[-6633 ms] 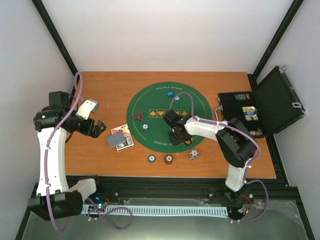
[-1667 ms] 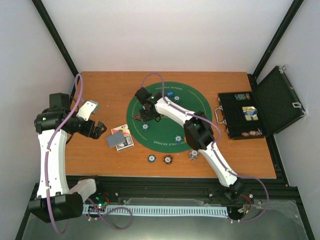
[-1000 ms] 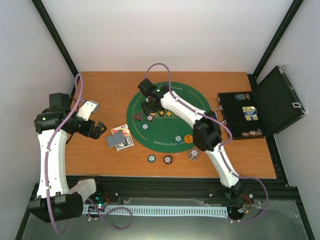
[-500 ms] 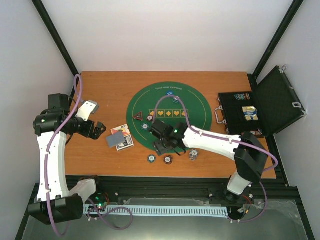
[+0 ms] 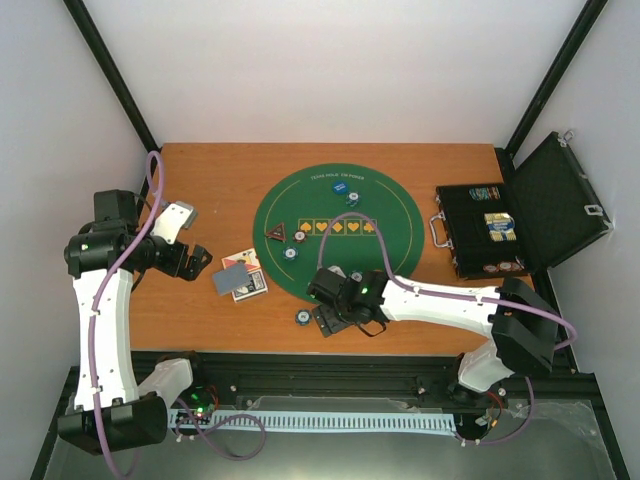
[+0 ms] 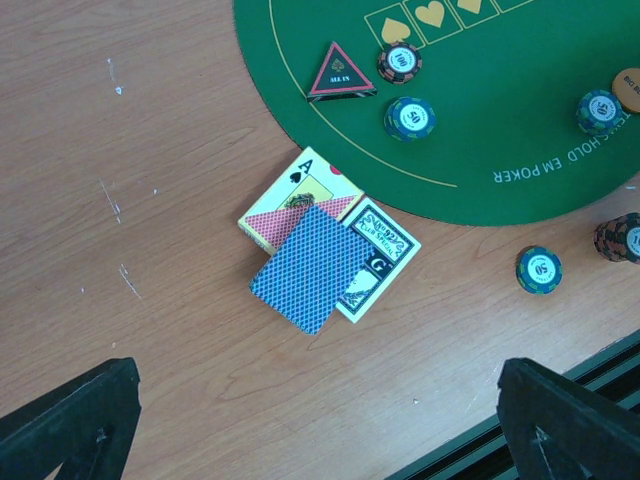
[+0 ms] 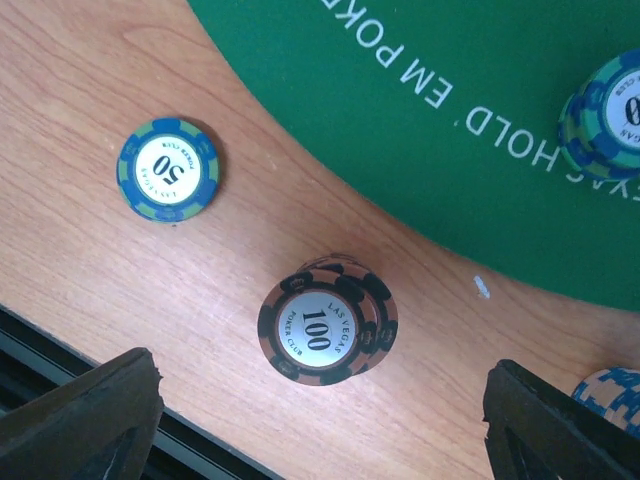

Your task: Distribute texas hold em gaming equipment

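Observation:
The right gripper should go down toward the brown-black stack next and then close around the rims of its chips.
A short stack of brown-black "100" poker chips [image 7: 325,320] stands on the wood just off the green mat [image 7: 480,110]. My right gripper [image 7: 322,425] hangs open right over it, near the table's front edge [image 5: 335,322], holding nothing. A blue-green "50" chip [image 7: 168,170] lies to its left. Blue-backed playing cards [image 6: 308,268] and a face-up ace [image 6: 300,190] lie left of the mat. My left gripper [image 6: 320,430] hovers open and empty above them [image 5: 203,258]. The red-black triangular marker [image 6: 341,75], three chips [image 6: 410,118] and an orange disc [image 6: 628,88] rest on the mat.
The black hinged case [image 5: 500,232] stands open at the right edge of the table, with chips inside. A blue disc [image 5: 340,186] and another chip [image 5: 352,198] sit at the far side of the mat. The black front rail [image 7: 60,350] runs close below the chips.
My right arm has swung from over the mat back to the near edge, over the brown chips, and its jaws have widened. The left arm has barely moved.

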`<state>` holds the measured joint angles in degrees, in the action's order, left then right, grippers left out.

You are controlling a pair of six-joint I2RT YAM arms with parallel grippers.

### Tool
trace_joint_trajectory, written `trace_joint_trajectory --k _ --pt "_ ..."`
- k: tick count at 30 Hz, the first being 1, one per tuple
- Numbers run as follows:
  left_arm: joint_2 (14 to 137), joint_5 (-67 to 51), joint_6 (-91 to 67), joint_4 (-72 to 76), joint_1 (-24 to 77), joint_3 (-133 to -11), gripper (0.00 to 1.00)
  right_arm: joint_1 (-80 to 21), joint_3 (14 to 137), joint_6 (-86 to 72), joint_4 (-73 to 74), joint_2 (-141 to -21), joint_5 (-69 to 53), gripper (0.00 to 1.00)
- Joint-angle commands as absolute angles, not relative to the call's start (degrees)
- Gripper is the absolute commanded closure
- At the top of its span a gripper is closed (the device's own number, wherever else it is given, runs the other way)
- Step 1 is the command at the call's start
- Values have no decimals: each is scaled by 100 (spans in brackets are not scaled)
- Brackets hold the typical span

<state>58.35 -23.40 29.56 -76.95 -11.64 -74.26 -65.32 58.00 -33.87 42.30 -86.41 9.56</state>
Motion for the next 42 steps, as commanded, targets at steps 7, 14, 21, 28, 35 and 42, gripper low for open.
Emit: trace_joint_trajectory --k 7,14,21,28,35,42 --pt "5743 -2341 2945 -7728 -1180 -7476 0 -6609 5870 -3453 3980 -9222 1072 17" --pt "5746 -2313 2962 -7750 -1187 -7492 0 -6566 5864 -3410 3901 -9497 1107 23" --pt "5743 -2328 2961 -7734 -1178 -7488 0 -6541 5782 -3384 3876 -9496 1090 29" --pt "5728 -2344 2983 -7726 -1185 -7479 0 -6478 5802 -3349 3906 -9554 1100 36" --pt "5723 -2333 2997 -7733 -1185 -7488 0 -6460 5806 -3344 3894 -9575 1064 42" --pt "5741 -2324 2988 -7713 -1183 -7508 0 -6460 5768 -3311 3855 -9622 1003 49"
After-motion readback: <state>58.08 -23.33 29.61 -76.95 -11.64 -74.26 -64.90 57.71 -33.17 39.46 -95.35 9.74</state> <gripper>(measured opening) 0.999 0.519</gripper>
